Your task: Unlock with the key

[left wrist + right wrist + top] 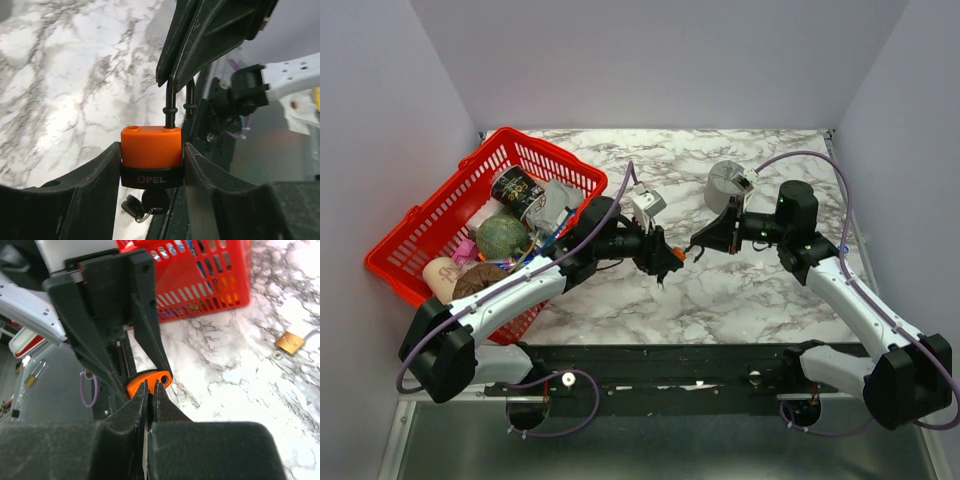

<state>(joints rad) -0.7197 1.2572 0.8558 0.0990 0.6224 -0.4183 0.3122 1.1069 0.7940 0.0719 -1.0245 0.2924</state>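
Note:
The left gripper is above bare marble by the brass padlock, so the robot will tip it until its fingers point down and lower the orange padlock there to let go, since its shackle is open.
My left gripper is shut on the body of an orange padlock and holds it off the table. The key sticks in the padlock's underside. Only its black head shows, with a second small key hanging from its ring. My right gripper reaches in from above and is shut on the thin metal shackle. One hole on top of the padlock stands empty. In the right wrist view my right gripper pinches just in front of the orange padlock. From above, the two grippers meet over mid-table.
A red basket full of several items stands at the left. A grey cylinder stands behind the right arm. A brass padlock lies on the marble. The table's black front rail runs below the grippers.

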